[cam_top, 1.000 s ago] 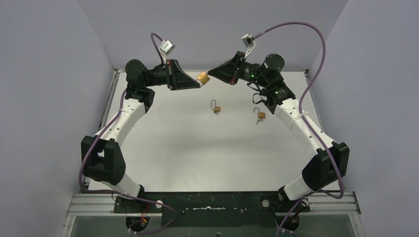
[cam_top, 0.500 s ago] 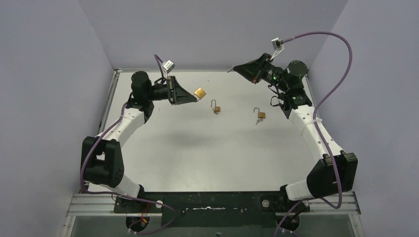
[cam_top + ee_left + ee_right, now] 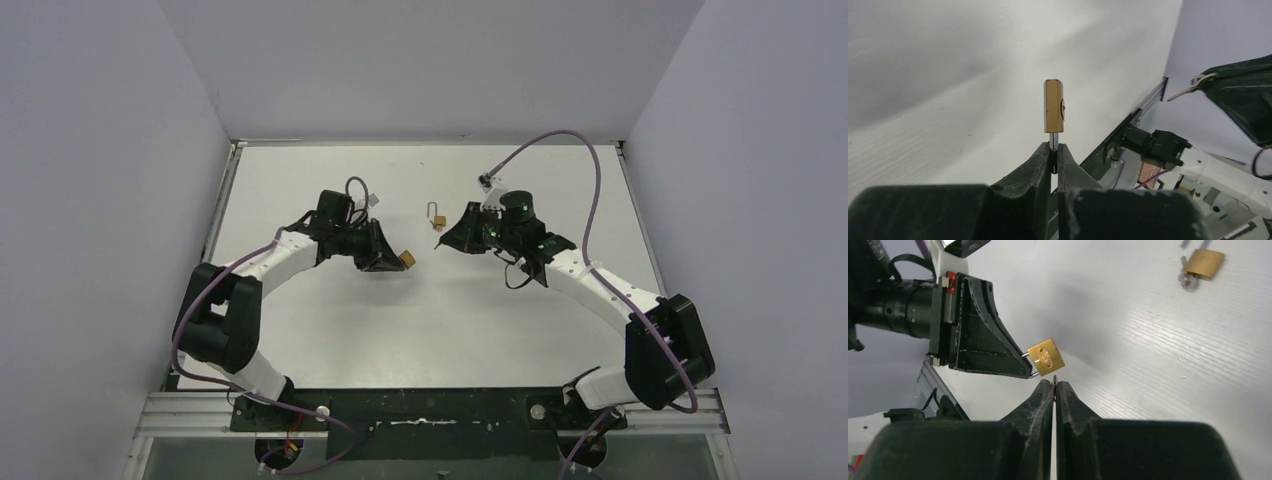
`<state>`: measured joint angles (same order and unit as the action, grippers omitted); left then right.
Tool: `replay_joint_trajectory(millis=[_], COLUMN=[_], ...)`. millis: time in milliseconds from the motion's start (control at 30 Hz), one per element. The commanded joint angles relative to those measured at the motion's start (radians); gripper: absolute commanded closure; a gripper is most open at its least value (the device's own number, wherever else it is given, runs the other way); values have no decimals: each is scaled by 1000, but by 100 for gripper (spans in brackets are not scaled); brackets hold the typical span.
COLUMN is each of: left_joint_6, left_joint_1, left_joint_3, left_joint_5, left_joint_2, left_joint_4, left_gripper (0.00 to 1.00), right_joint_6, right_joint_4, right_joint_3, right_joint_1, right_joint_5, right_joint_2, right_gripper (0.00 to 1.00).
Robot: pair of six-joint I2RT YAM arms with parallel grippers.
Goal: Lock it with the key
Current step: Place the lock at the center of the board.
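Note:
The left gripper lowers and draws back to release the steel shackle next, since the bare white tabletop lies below the gripper and nearer my base.
My left gripper [image 3: 1053, 147] is shut on the steel shackle of a small brass padlock [image 3: 1053, 106] and holds it out above the table; they also show in the top view, gripper [image 3: 388, 260] and padlock [image 3: 407, 259]. My right gripper [image 3: 1055, 384] is shut on a thin key whose tip [image 3: 1055, 378] just pokes past the fingertips. The tip sits to the right of the held padlock [image 3: 1045, 356], close to it. In the left wrist view the key [image 3: 1182, 92] and its ring stick out of the right gripper.
A second brass padlock [image 3: 437, 218] with an open shackle lies on the white table [image 3: 300, 180] behind the grippers; it shows with a key in it in the right wrist view [image 3: 1203, 264]. The table's near edge rail [image 3: 1143, 105] is in view.
Both arms have dropped almost straight down toward the table. The left lowered the padlock, and the right gripper came down with it, covering the spot where another padlock lay.

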<state>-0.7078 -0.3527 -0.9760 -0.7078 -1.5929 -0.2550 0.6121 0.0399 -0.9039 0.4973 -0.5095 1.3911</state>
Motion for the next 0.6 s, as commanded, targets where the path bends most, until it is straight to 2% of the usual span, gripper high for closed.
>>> replay_joint_trajectory(millis=[0,233,500,533,567], left_joint_6=[82,100,103,105,108], left_joint_1=[-42,-91,-95,-97,-98], left_joint_3=[-47,-52,-46,-49,-53], left_joint_5=[116,129,129,126,125], left_joint_2=[-53,-162,-186,-189,-191], left_joint_4=[-69,-75,-78,-82,-89], left_gripper=[100,100,100,100,100], right_joint_6=[-13,-13,28,26,20], right_joint_4=[29,31,104,104,101], right_joint_3=[-11,-13,13,7,-1], right_joint_1=[24,124,137,138,138], right_joint_5=[97,144,158,152,147], right_joint_2=[53,212,321,336,354], right_gripper=[100,100,100,98,90])
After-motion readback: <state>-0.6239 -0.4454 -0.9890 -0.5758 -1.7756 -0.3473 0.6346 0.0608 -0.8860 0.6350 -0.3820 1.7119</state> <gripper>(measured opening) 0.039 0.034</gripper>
